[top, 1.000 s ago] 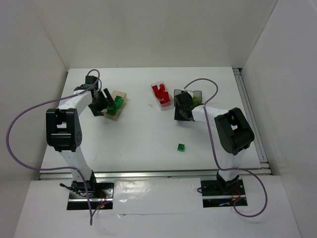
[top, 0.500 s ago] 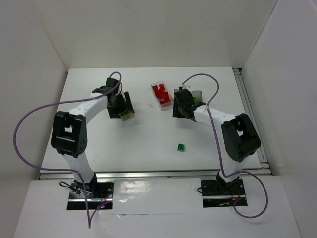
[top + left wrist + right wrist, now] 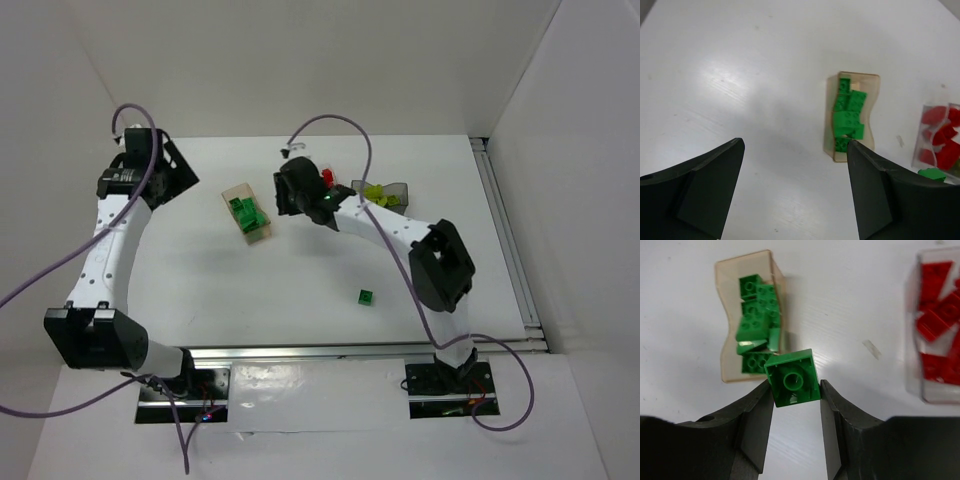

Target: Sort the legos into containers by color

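Observation:
I will move my left gripper back and to the right in the top view, then down onto the loose dark green lego, because it is outside the tan container (image 3: 247,212).
My right gripper (image 3: 284,193) (image 3: 796,390) is shut on a dark green lego (image 3: 792,377), held underside up just right of the tan container (image 3: 247,212) (image 3: 726,374). That container holds several dark green legos (image 3: 755,325) and also shows in the left wrist view (image 3: 831,131). My left gripper (image 3: 172,178) (image 3: 795,192) is open and empty, raised at the far left, apart from the tan container. The clear container (image 3: 914,359) (image 3: 918,145) holds red legos (image 3: 935,322). The smoky grey container (image 3: 395,190) holds lime legos (image 3: 376,193). One dark green lego (image 3: 366,296) lies loose on the table.
White walls enclose the white table (image 3: 300,280) on the left, back and right. A metal rail (image 3: 505,240) runs along the right edge. A small scrap of clear tape (image 3: 871,349) lies between the tan and clear containers.
My left arm has pulled away from the tan container to the far left corner. My right gripper has swung left from the grey container to beside the tan container.

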Available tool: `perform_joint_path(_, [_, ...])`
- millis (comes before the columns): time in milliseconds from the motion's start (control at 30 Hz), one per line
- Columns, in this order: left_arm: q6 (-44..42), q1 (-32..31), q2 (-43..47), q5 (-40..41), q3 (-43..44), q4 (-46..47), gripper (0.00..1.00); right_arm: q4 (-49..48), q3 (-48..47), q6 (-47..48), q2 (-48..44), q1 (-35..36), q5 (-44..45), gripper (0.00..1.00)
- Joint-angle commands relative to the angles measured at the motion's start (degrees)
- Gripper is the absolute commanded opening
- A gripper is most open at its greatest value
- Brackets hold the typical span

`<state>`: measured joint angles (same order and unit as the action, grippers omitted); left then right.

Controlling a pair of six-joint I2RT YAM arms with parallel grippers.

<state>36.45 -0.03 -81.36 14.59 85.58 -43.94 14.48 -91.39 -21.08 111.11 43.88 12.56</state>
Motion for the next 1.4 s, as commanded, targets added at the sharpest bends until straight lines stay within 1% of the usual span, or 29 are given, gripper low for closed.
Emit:
perform_joint_path(0, [0.7,3.3,-1.6,2.6,-0.2,-7.2,0.93,2.2,-8.7,2.4,7.3,2.9,0.3,0.47])
perform_joint_path(167, [-1.2,5.7,1.1,-0.4,-6.3,-4.6,0.93,4.7,-20.0,2.9,14.3,4.7,-1.9,0.47])
perform_joint_path(233, [-1.7,6.4,1.1,-1.1,-6.8,-4.6,0.93,6.5,-24.5,3.4,17.3,5.2,-2.4,0.47])
perform_joint_path(300, [-1.7,6.9,1.1,-1.8,-6.8,-4.6,0.93,7.1,-26.5,3.4,19.6,5.8,-2.4,0.47])
perform_joint_path(367, [-1.7,7.4,1.7,-2.5,-6.8,-4.0,0.93,8.5,-28.5,3.4,21.2,5.8,-3.0,0.50])
perform_joint_path(400, [-1.7,8.0,1.7,-3.4,-6.3,-4.0,0.93,8.5,-28.5,3.4,21.3,5.8,-3.0,0.61])
perform_joint_path(433, [-1.7,8.0,2.4,-4.0,-5.5,-4.0,0.93,9.1,-29.3,3.4,21.9,5.8,-3.0,0.68])
perform_joint_path(533, [-2.3,8.0,3.0,-4.0,-4.8,-4.0,0.93,9.7,-29.8,2.9,22.0,6.3,-2.4,0.88])
perform_joint_path(600, [-2.3,8.0,3.0,-5.4,-3.6,-4.0,0.93,9.7,-29.2,2.9,19.8,6.3,-1.1,0.89])
perform_joint_path(667, [-3.1,8.0,3.0,-5.9,-3.1,-4.0,0.93,8.2,-26.7,2.2,17.1,6.3,3.7,0.89])
perform_joint_path(733, [-5.8,5.6,3.0,-7.5,-3.1,-3.3,0.93,6.5,-19.0,1.3,10.0,6.3,8.0,0.85])
perform_joint_path(767, [-6.6,4.2,3.0,-8.3,-2.5,-3.3,0.93,3.3,-15.2,1.3,6.9,5.7,11.5,0.84])
perform_joint_path(800, [-7.3,1.1,3.0,-9.0,-2.5,-2.6,0.93,1.8,-6.5,0.5,3.6,5.1,12.7,0.83])
perform_joint_path(833, [-7.9,-0.7,2.2,-9.7,-2.5,-2.6,0.93,0.1,-2.3,-0.7,-3.1,3.1,13.6,0.83])
perform_joint_path(867, [-7.9,-2.7,2.2,-10.5,-2.5,-2.6,0.93,0.1,1.6,-2.0,-6.4,1.7,15.5,0.83])
perform_joint_path(900, [-7.9,-7.4,1.2,-10.5,-2.5,-2.6,0.91,1.1,8.6,-3.5,-9.3,-0.1,15.5,0.83])
perform_joint_path(933, [-7.9,-9.9,0.0,-11.2,-2.5,-2.0,0.91,2.1,11.9,-6.9,-15.2,-4.1,16.2,0.85])
perform_joint_path(967, [-7.2,-12.7,-0.8,-11.9,-3.2,-2.0,0.91,4.4,15.2,-8.7,-18.1,-6.3,16.2,0.85])
perform_joint_path(1000, [-6.6,-15.4,-1.8,-12.0,-3.7,-1.3,0.91,5.3,21.3,-10.1,-21.0,-8.8,16.2,0.86])
perform_joint_path(1033, [-5.9,-20.9,-2.8,-12.6,-4.6,-0.3,0.91,6.3,23.9,-11.3,-26.1,-13.7,16.2,0.86])
perform_joint_path(1067, [-4.4,-24.0,-5.4,-12.6,-4.6,0.3,0.91,9.4,25.9,-13.8,-28.3,-16.3,15.6,0.90])
perform_joint_path(1100, [-3.6,-26.9,-7.0,-12.6,-4.6,0.8,0.91,11.2,28.4,-14.9,-30.1,-18.8,15.6,0.90])
perform_joint_path(1133, [-2.7,-32.4,-8.9,-12.6,-4.6,0.8,0.91,12.9,29.3,-15.8,-32.9,-23.2,15.6,0.92])
perform_joint_path(1167, [-0.9,-35.0,-10.9,-12.6,-3.4,0.8,0.91,15.7,30.0,-17.5,-34.2,-25.4,15.6,0.94])
perform_joint_path(1200, [-0.1,-37.5,-14.9,-12.6,-1.0,1.3,0.91,16.9,30.5,-18.0,-35.2,-27.2,15.6,0.94])
perform_joint_path(1233, [0.7,-42.0,-17.0,-12.6,0.5,1.3,0.91,18.0,31.0,-18.9,-36.0,-29.0,15.6,0.96])
perform_joint_path(1267, [1.9,-44.2,-19.0,-12.6,2.2,1.3,0.93,18.7,31.0,-20.0,-37.2,-32.2,15.6,0.96])
perform_joint_path(1333, [3.4,-49.4,-24.5,-12.6,7.0,0.8,0.94,20.5,31.5,-21.5,-38.3,-36.4,16.2,0.97])
perform_joint_path(1367, [4.0,-50.8,-26.3,-12.6,8.4,0.8,0.95,21.0,31.5,-22.1,-39.6,-37.7,16.2,0.97])
